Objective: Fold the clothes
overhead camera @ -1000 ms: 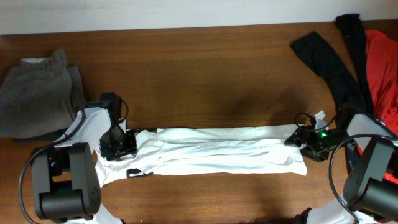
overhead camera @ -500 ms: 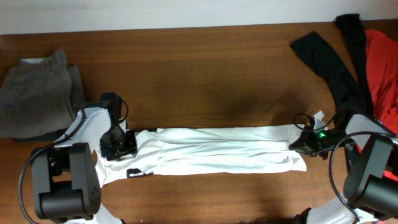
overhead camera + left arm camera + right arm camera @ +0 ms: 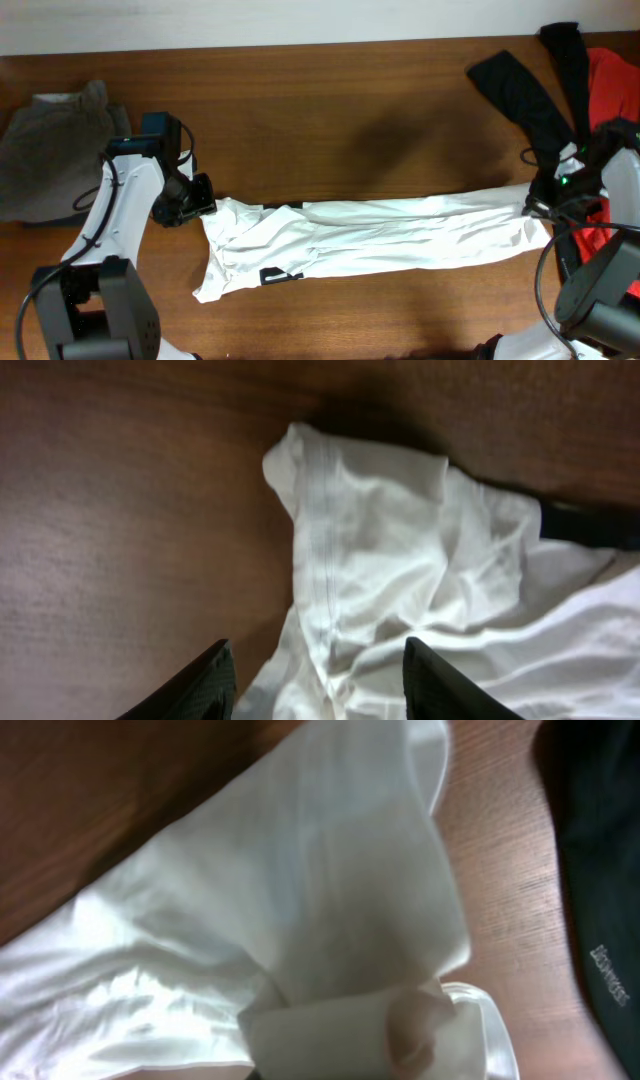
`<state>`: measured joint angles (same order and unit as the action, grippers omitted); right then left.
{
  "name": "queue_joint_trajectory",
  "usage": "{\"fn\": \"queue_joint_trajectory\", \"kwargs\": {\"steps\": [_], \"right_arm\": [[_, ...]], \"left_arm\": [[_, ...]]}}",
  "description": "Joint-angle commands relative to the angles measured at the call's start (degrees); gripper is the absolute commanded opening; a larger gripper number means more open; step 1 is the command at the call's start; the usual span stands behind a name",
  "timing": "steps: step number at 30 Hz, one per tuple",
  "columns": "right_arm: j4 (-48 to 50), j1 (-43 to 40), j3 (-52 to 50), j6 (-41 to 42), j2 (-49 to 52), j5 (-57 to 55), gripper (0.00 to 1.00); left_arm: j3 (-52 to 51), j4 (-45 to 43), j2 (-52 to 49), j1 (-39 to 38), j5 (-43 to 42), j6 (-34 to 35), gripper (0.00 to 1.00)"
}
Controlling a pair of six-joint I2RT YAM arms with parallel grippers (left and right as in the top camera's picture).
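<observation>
My right gripper brings the folded T-shirt's held end left in the overhead view next, over the T-shirt's middle [image 3: 352,236], and releases it, because the folded T-shirt lies long.
The white T-shirt [image 3: 380,235] lies as a long folded strip across the table, with black print showing near its left end. My right gripper [image 3: 541,200] is shut on the strip's right end. In the right wrist view the bunched white cloth [image 3: 330,920] wraps over the jaws of that gripper [image 3: 370,1055] and hides them. My left gripper [image 3: 196,196] hovers at the strip's left end, open. Its dark fingertips [image 3: 205,685] stand wide apart above the crumpled shirt [image 3: 390,550] in the left wrist view. A long black garment [image 3: 528,100] and an orange-red one [image 3: 615,95] lie at the back right.
A grey garment [image 3: 60,150] is heaped at the far left of the brown wooden table [image 3: 330,120]. The black garment [image 3: 600,870] lies close beside my right gripper. The right arm reaches over the orange-red cloth.
My right gripper shut on the shirt's right end and dragged the whole strip to the right and slightly back. My left arm rose and drew back, with the shirt's left end now slack below it.
</observation>
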<state>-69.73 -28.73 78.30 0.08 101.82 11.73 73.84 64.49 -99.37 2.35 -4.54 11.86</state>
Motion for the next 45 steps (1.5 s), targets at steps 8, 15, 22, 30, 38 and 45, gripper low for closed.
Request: {"fn": "queue_joint_trajectory", "kwargs": {"steps": [8, 15, 22, 30, 38, 45], "right_arm": [[-4.90, 28.83, 1.73, 4.79, -0.94, -1.95, 0.04], [-0.66, 46.18, 1.73, 11.39, 3.02, -1.90, 0.04], [2.03, 53.11, 1.73, 12.50, 6.16, -1.70, 0.05], [4.57, 55.71, 1.84, 12.39, 6.64, -1.44, 0.37], [-1.29, 51.76, 13.49, 8.28, 4.28, -4.63, 0.38], [-10.56, 45.13, 15.15, 13.94, 3.50, -14.51, 0.37]], "left_arm": [[0.44, 1.62, 0.94, -0.11, -0.85, 0.31, 0.54], [0.42, 2.45, 0.94, -0.11, -0.81, 0.31, 0.54], [0.39, 2.64, 0.94, -0.11, -0.63, 0.31, 0.54], [0.39, 2.36, 0.94, -0.11, -0.61, 0.31, 0.54], [0.39, 2.16, 0.94, -0.11, -0.61, 0.31, 0.54], [0.39, 2.19, 0.94, -0.11, -0.61, 0.31, 0.55]]}}
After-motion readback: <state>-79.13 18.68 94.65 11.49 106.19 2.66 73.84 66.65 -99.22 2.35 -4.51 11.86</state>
